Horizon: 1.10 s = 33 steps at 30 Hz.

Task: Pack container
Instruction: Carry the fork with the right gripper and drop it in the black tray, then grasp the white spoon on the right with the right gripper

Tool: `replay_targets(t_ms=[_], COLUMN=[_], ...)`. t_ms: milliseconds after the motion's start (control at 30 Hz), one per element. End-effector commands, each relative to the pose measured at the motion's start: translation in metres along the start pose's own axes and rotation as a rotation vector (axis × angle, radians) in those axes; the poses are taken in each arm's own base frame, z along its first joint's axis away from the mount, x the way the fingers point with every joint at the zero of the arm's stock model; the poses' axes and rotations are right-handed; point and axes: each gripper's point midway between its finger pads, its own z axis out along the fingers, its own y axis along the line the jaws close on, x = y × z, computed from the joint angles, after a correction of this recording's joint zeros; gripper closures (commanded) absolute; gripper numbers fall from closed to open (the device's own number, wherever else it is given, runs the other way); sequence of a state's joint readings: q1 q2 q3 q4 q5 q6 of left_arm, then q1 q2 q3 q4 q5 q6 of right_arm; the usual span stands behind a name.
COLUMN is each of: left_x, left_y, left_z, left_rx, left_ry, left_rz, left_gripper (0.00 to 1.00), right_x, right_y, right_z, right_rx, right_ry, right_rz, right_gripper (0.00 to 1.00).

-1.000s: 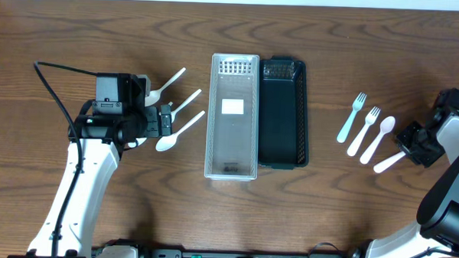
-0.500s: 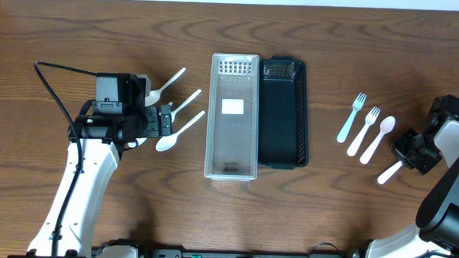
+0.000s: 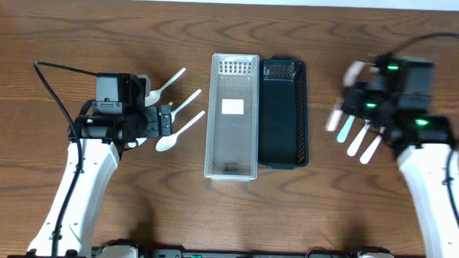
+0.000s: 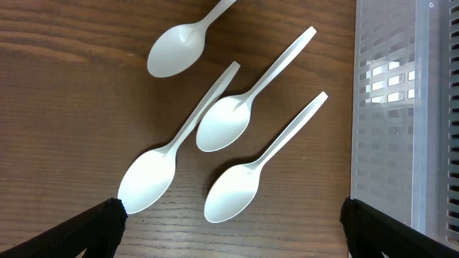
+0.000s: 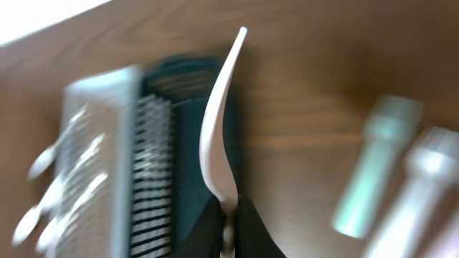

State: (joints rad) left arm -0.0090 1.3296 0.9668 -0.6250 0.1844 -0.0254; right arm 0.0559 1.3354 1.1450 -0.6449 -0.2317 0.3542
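Observation:
The bottom of the dark container is still empty. My right gripper will next go left in the overhead view, over the dark container (image 3: 282, 115) (image 5: 192, 154), and lower to let go of the utensil inside.
A clear slotted container (image 3: 212, 121) and a dark container (image 3: 304, 116) stand side by side mid-table. My left gripper (image 3: 165, 121) is open and empty, low over several white plastic spoons (image 4: 222, 122) left of the clear container (image 4: 401, 107). My right gripper (image 5: 229, 222) is shut on a white plastic utensil (image 5: 219, 122), seen edge-on, held in the air right of the dark container (image 5: 183, 143). From overhead the right gripper (image 3: 361, 91) is blurred with motion. One light teal and two white utensils (image 3: 357, 137) lie on the table below it.
The wooden table (image 3: 79, 39) carries only these items. The loose utensils show blurred in the right wrist view (image 5: 376, 165). The clear container (image 5: 100, 143) shows at the left of that view, with spoons beyond it.
The right arm has swung from the far right edge up and left towards the containers, carrying a white utensil it took from the table. The left arm and spoons have not moved.

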Motion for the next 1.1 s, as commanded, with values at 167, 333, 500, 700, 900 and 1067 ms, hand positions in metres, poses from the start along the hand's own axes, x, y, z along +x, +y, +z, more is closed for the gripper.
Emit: replay_targets(t_ms=[167, 333, 500, 700, 900, 1067], left_x=[-0.004, -0.004, -0.004, -0.004, -0.004, -0.004], left_y=[0.0, 0.0, 0.0, 0.0, 0.0, 0.0], left_z=[-0.001, -0.001, -0.001, -0.001, -0.001, -0.001], left_rx=[0.005, 0.005, 0.005, 0.005, 0.005, 0.005], left_ry=[-0.003, -0.003, -0.003, -0.003, -0.003, -0.003], left_rz=[0.007, 0.007, 0.007, 0.007, 0.007, 0.007], left_gripper=[0.02, 0.02, 0.02, 0.02, 0.02, 0.02], right_x=[0.029, 0.075, 0.071, -0.012, -0.042, -0.007], right_y=[0.073, 0.054, 0.066, 0.035, -0.083, -0.154], right_z=[0.061, 0.117, 0.112, 0.041, -0.013, -0.004], right_rx=[-0.055, 0.017, -0.071, 0.105, 0.519, 0.648], right_ry=[0.025, 0.199, 0.245, 0.05, -0.034, 0.046], right_rz=[-0.23, -0.237, -0.215, -0.218, -0.041, 0.27], right_gripper=[0.99, 0.77, 0.53, 0.29, 0.26, 0.27])
